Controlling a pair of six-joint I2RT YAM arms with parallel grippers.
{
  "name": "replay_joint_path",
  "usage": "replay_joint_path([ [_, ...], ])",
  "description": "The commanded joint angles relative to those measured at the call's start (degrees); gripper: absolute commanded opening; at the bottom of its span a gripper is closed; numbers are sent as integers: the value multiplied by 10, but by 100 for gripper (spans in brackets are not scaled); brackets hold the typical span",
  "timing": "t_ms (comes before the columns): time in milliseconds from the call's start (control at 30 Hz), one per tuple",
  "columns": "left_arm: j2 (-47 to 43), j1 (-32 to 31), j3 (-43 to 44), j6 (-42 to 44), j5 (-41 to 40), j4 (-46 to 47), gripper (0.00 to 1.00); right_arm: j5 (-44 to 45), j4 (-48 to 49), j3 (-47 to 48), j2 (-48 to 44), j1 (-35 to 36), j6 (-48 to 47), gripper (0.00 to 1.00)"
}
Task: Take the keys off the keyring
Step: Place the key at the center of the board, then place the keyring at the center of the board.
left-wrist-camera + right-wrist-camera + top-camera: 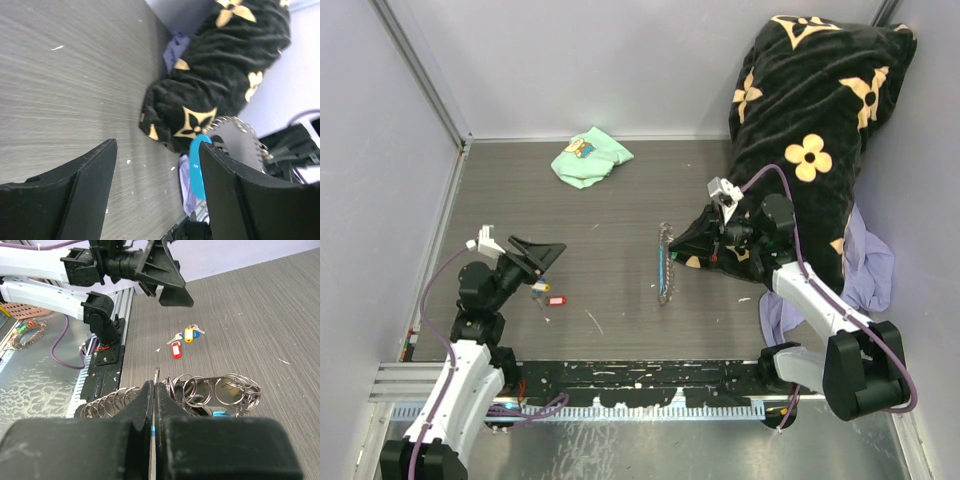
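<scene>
The table just short of the mint-green cloth is bare, so my right gripper needs to swing outward toward the cloth, tilt down and lower the keyring there.
My right gripper (pixel 682 243) (pixel 154 388) is shut on the keyring (pixel 665 265) (pixel 220 392), a metal strip crowded with silvery rings and a sky-blue fob (pixel 196 170), held above the table's middle. Three loose keys lie on the table near the left arm: a yellow-tagged one (pixel 188 334), a blue-tagged one (pixel 196 333) and a red-tagged one (pixel 556 300) (pixel 175 350). Just above and behind these keys, my left gripper (pixel 542 258) (pixel 157 150) stands open, with only bare table between its fingers. Its wrist view looks past the jaws to the keyring's rings (pixel 235 131).
A black blanket with gold flowers (pixel 810 130) fills the back right, with a lavender cloth (pixel 870 270) under it. A mint-green cloth (pixel 588 158) lies at the back. Grey walls enclose the table. A black rail (pixel 640 375) runs along the near edge.
</scene>
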Motion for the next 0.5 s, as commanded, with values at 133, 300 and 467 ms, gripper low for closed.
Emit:
replay_joint_path([
  [133,14,3,24,9,109,101,68,64,-163,78,16,-2,-148,1],
  [300,15,3,33,51,97,31,68,174,-284,133,47,0,-217,1],
  [467,3,3,58,101,96,-46,69,307,-380,203,91,13,-263,1],
])
